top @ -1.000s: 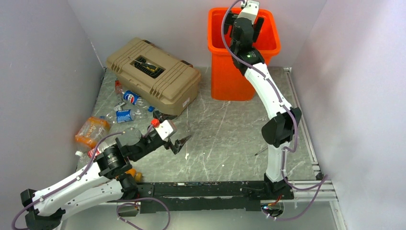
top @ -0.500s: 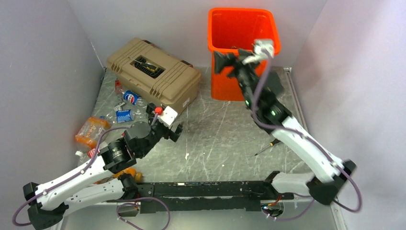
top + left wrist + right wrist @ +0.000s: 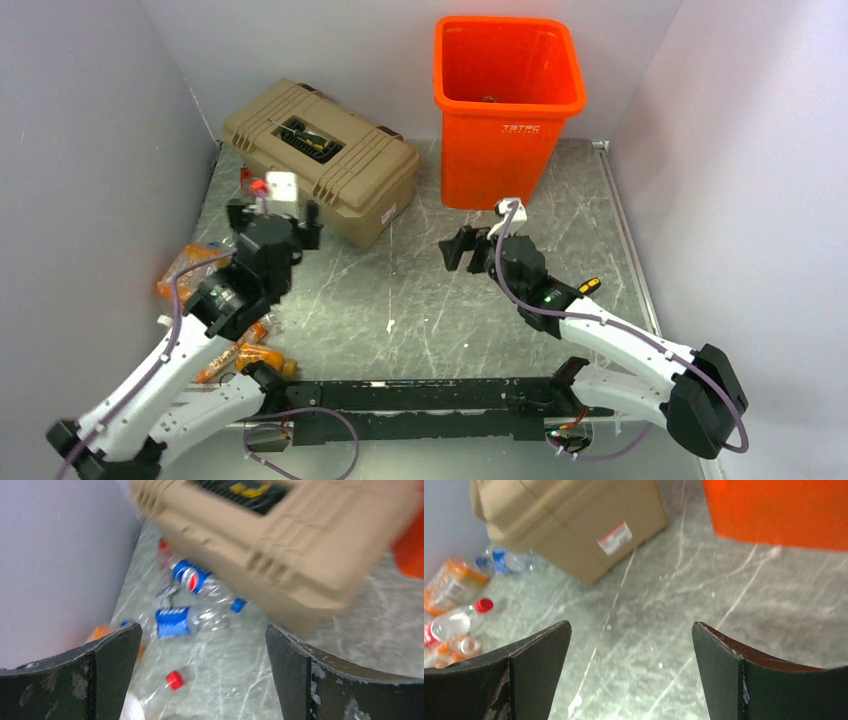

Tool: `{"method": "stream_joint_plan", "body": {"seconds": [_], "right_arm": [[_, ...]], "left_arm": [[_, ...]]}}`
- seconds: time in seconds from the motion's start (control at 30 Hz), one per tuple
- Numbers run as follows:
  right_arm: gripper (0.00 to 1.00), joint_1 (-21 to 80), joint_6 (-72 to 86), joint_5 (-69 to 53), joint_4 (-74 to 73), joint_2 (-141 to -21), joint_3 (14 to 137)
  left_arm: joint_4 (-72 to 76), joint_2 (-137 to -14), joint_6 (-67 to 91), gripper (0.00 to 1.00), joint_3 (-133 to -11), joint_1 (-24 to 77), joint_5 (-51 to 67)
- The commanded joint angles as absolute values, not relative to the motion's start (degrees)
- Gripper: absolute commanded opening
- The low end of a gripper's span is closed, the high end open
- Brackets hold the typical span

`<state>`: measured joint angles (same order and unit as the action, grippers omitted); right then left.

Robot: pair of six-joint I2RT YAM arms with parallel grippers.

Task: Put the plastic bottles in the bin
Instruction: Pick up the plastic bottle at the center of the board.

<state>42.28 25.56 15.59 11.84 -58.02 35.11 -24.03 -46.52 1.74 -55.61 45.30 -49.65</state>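
The blue-labelled bottle lies open between the left gripper's fingers in the wrist view, so the left gripper needs to move down toward the table and straddle the bottle at its middle [image 3: 172,622].
The orange bin [image 3: 500,160] stands at the back of the table, also seen in the right wrist view [image 3: 784,510]. Several plastic bottles lie left of the toolbox: a Pepsi bottle [image 3: 192,577], a blue-labelled bottle [image 3: 177,621], a clear bottle with a red cap [image 3: 165,690] and an orange bottle [image 3: 185,270]. My left gripper [image 3: 275,212] hangs open above them, nothing between its fingers [image 3: 202,645]. In front of the bin, my right gripper [image 3: 462,248] is low over the bare table, open and empty [image 3: 631,640], facing the toolbox and bottles.
A tan ribbed toolbox [image 3: 320,160] sits at the back left, between the bottles and the bin. Grey walls close in the left, back and right sides. A small orange-handled tool [image 3: 588,286] lies by the right forearm.
The right arm has come away from above the bin and dropped low over the table's middle. The left arm has swung left and back, over the bottles beside the toolbox.
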Motion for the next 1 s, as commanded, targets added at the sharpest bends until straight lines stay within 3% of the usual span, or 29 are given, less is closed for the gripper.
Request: {"method": "stream_joint_plan", "body": {"seconds": [0.0,0.3,0.43,0.6,0.97], "right_arm": [[0.95,42.6,31.5,11.9,14.6,-54.3,31.5],[0.95,42.7,31.5,9.8,13.9,-49.9,27.0],[0.95,42.6,31.2,10.2,13.1,-47.7,25.6],[0.95,42.6,30.8,10.4,10.3,-43.9,24.7],[0.95,42.6,30.1,12.0,4.6,-38.3,24.1]], "left_arm": [[-35.7,-48.2,17.0,0.99,-53.7,22.5,-30.6],[-34.7,-56.8,37.0,0.99,-53.5,2.8,-11.9],[-28.5,-59.1,52.7,0.99,-49.9,-2.2,-9.8],[-20.1,-62.1,69.6,1.00,-45.5,-2.4,-10.9],[-13.0,-77.5,85.7,0.99,-46.2,-2.6,-14.2]]}}
